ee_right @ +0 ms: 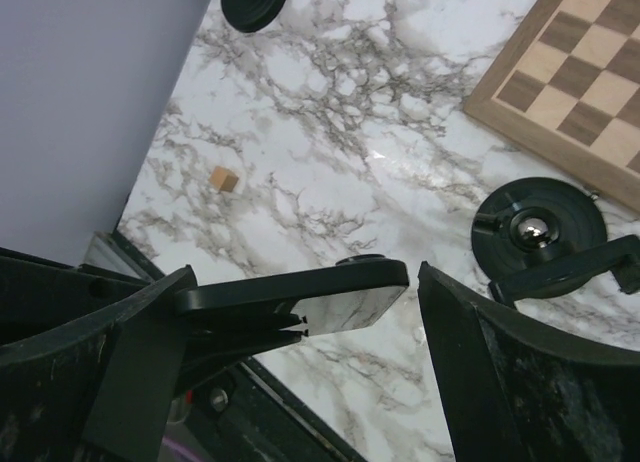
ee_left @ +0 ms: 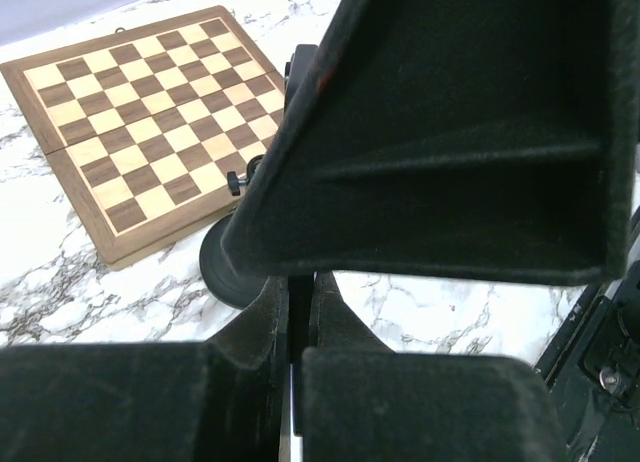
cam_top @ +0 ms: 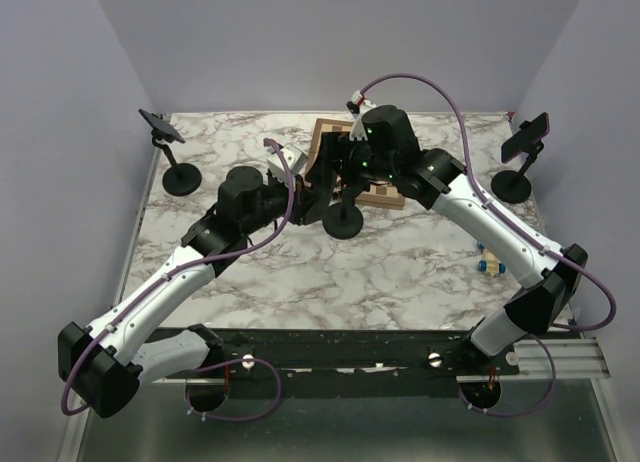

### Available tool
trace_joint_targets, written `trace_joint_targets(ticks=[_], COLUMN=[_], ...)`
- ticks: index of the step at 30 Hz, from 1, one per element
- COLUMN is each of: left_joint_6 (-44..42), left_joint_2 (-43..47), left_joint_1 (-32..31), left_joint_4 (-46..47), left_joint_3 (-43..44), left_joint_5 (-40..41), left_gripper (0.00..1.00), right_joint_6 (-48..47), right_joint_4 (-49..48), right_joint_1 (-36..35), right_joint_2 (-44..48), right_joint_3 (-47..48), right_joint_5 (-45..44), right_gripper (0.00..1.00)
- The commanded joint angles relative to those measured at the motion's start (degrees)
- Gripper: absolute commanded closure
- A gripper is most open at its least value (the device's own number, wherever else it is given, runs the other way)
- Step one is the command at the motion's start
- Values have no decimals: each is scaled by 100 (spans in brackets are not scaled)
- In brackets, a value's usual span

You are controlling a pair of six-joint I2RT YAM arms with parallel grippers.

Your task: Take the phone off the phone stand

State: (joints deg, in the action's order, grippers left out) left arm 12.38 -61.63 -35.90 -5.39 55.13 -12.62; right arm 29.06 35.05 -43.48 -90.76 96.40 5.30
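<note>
The phone is off its holder arm, so my left gripper will come down to the left in the top view onto bare marble [cam_top: 257,152] [ee_left: 45,242] beside the chessboard and release the phone.
The phone [ee_right: 345,294] is a thin black slab with a glossy screen that mirrors the marble. My left gripper [ee_left: 298,304] is shut on its edge [ee_left: 297,317]; its fingers [ee_right: 235,327] show gripping it in the right wrist view. My right gripper [ee_right: 308,280] is open, with one finger on each side of the phone and neither touching it. The phone stand has a round black base [ee_right: 540,232] with a ball joint, and its holder arm [ee_right: 575,267] lies just right of the phone. In the top view both grippers [cam_top: 312,187] [cam_top: 352,164] meet above the stand base [cam_top: 343,222] and the phone shows between them.
An open chessboard [ee_left: 150,122] lies behind the stand. Two other stands with phones are at the back left [cam_top: 160,128] and back right [cam_top: 527,137]. A small wooden block [ee_right: 223,180] lies on the marble table. A small blue and yellow thing [cam_top: 488,263] lies near the right arm.
</note>
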Motion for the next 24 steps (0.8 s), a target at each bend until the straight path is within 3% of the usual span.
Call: trace_joint_targets(ticks=[1,8,13,16,20,24], left_joint_6=[104,406,892,1636,2807,3847], left_joint_2=[315,378,643,722,776,1089], left_joint_1=[-4,-5,-2,129,524,930], left_joint_4=[467,440,418,-137,-1184,-1622], left_joint_3=[-124,-120,-255,-77,52,-351], left_joint_5=[198,461,1537,2551,3151,3592], left_gripper=[100,100,100,100,100,100], right_joint_6=[169,458,851,810,617,536], right_joint_4=[-194,-174,-328,-375,-358,-397], right_joint_1=[-54,-53,-51,-54,-49,-55], right_joint_2=[312,767,1442,1830,2141,2325], right_joint_3=[101,-112,-705,-987,-1187,-1343], right_joint_5=[-742,-1920,-3449,-3886,-4185,-4369], right_gripper=[0,0,0,0,0,0])
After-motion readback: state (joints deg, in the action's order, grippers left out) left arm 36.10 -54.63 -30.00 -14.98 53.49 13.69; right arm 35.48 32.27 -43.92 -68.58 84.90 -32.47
